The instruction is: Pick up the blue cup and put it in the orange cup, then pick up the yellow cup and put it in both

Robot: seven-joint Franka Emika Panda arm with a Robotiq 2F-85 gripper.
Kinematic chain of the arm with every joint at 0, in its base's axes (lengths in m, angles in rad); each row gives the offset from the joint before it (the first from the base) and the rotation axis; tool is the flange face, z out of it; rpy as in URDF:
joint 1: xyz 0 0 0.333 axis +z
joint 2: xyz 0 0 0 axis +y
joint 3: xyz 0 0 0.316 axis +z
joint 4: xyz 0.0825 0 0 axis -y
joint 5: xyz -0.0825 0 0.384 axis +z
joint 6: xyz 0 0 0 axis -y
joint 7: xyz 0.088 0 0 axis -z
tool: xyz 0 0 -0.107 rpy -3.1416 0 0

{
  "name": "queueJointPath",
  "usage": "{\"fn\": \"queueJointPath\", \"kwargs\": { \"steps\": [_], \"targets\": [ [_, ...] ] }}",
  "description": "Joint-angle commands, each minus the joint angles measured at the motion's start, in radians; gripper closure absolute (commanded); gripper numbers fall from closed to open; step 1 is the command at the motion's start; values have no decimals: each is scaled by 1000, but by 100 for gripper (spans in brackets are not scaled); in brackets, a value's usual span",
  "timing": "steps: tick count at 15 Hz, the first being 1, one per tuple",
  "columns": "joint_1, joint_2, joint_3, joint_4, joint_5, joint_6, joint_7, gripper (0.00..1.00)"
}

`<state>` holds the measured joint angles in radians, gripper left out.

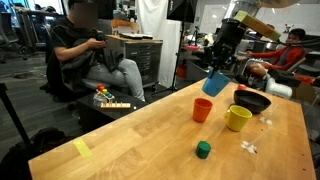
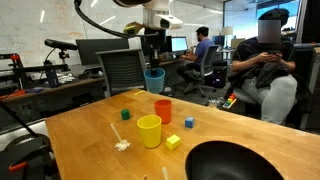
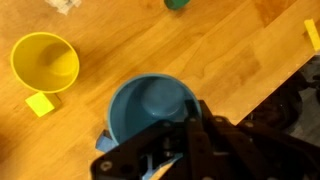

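The orange cup's opening (image 1: 203,101) is below and slightly to the side, so I should next move my gripper over it and bring the light-blue cup down inside to release it.
My gripper (image 1: 219,70) is shut on the rim of the light-blue cup (image 1: 215,84) and holds it in the air above the wooden table; it shows in both exterior views (image 2: 154,79) and in the wrist view (image 3: 150,108). The orange cup (image 1: 203,109) stands upright on the table below and slightly aside of the blue cup, also seen in an exterior view (image 2: 163,108). The yellow cup (image 1: 238,118) stands upright next to it, also in an exterior view (image 2: 149,130) and in the wrist view (image 3: 45,62). The orange cup is out of the wrist view.
A wide black bowl (image 1: 252,101) sits near the table's edge, also large in an exterior view (image 2: 235,162). A green block (image 1: 203,149), a small yellow block (image 2: 173,141), a blue block (image 2: 188,122) and a yellow sticky note (image 1: 81,147) lie on the table (image 1: 130,140). People sit nearby.
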<state>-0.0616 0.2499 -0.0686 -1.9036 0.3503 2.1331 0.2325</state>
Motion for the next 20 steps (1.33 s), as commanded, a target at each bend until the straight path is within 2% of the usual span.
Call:
{"fn": "queueJointPath", "kwargs": {
  "steps": [1,11,20],
  "targets": [
    [-17,38,-12,63,-10,-22,43,99],
    [-12,159,-18,137,-30,-43,118,99],
    [20,166,-12,156,-62,-38,165,99]
  ]
}}
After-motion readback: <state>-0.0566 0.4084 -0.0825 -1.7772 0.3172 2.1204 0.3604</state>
